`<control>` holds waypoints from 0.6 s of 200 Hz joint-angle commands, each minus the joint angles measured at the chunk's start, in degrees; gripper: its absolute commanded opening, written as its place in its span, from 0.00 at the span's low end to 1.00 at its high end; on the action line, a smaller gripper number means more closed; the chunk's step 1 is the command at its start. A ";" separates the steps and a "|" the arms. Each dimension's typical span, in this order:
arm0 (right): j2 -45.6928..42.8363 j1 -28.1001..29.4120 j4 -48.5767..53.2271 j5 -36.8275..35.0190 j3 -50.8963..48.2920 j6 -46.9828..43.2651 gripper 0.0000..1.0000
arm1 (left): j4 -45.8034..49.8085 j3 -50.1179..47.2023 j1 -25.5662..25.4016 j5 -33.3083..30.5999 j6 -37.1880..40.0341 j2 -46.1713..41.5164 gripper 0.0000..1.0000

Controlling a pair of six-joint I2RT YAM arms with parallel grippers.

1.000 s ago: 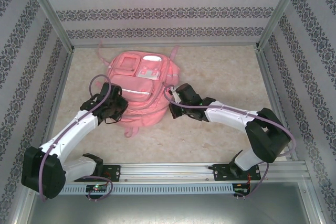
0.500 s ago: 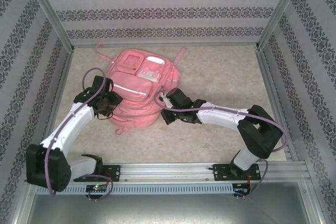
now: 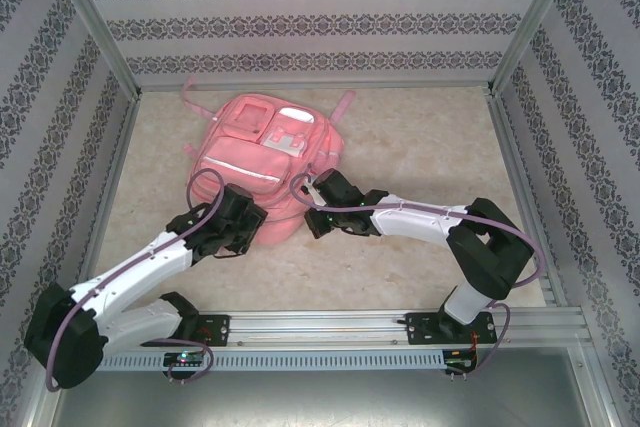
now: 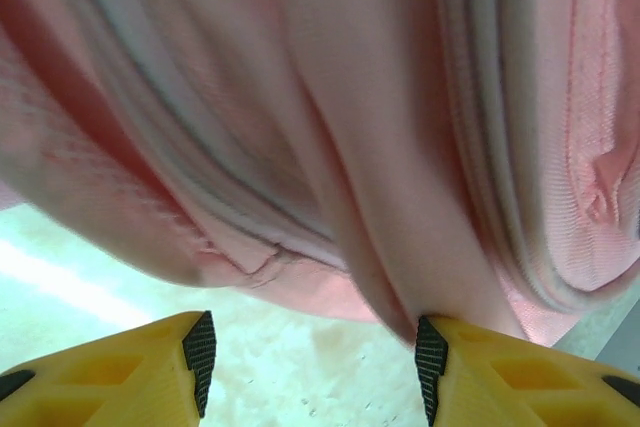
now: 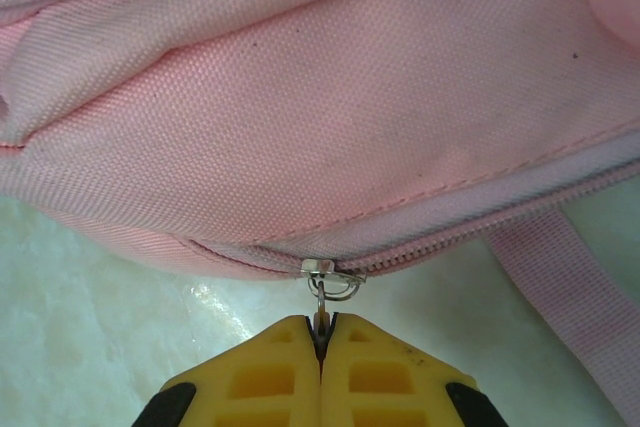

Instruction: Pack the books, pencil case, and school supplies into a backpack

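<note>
The robot's right gripper next needs to pull the metal pull (image 5: 322, 292) outward along the zipper track (image 5: 608, 178) and then let go of the pull, because the track continues outward past the pink strap.
The pink backpack (image 3: 262, 150) lies flat on the table, front pockets up. My right gripper (image 3: 312, 205) sits at its near right edge; in the right wrist view the right gripper (image 5: 322, 332) is shut on the metal zipper pull (image 5: 322, 292), just below the slider on a closed stretch of zipper. My left gripper (image 3: 250, 217) is at the bag's near edge. In the left wrist view the left gripper (image 4: 315, 367) stands open under the backpack (image 4: 400, 97), and its right fingertip (image 4: 430, 362) touches a fold of pink fabric. Books, pencil case and school supplies are out of view.
A pink strap (image 5: 560, 277) trails off the bag to the right of the zipper. Patterned walls and metal frame posts (image 3: 100, 22) enclose the table. Bare marbled tabletop (image 3: 430, 137) stretches right of the backpack. The arms' mounting rail (image 3: 320, 325) runs along the near edge.
My left arm swung from the backpack's left side to its near edge, and its jaws opened. The backpack shifted slightly left. My right gripper followed it, still shut on the pull.
</note>
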State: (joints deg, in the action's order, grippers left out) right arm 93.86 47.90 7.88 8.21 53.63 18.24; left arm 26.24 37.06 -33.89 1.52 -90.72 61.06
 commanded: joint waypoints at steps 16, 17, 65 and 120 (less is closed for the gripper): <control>-0.32 1.23 0.11 -0.43 0.21 1.11 0.00 | -8.32 3.34 -2.36 -4.19 -4.56 4.90 0.57; -0.33 1.23 0.12 -0.41 0.14 1.10 0.00 | -8.36 3.40 -2.38 -4.22 -4.56 5.06 0.57; -0.08 1.67 0.10 -0.70 0.15 1.45 0.00 | -10.90 5.15 -3.10 -5.47 -4.77 9.83 0.52; -0.31 1.38 0.70 -1.86 0.62 1.23 0.00 | -1.07 6.86 -3.07 -12.68 -4.66 8.10 0.00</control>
State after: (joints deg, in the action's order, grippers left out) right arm 93.86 48.64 7.84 7.51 53.63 19.33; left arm 21.63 43.11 -36.47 -4.60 -94.63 70.94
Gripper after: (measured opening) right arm 0.041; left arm 0.064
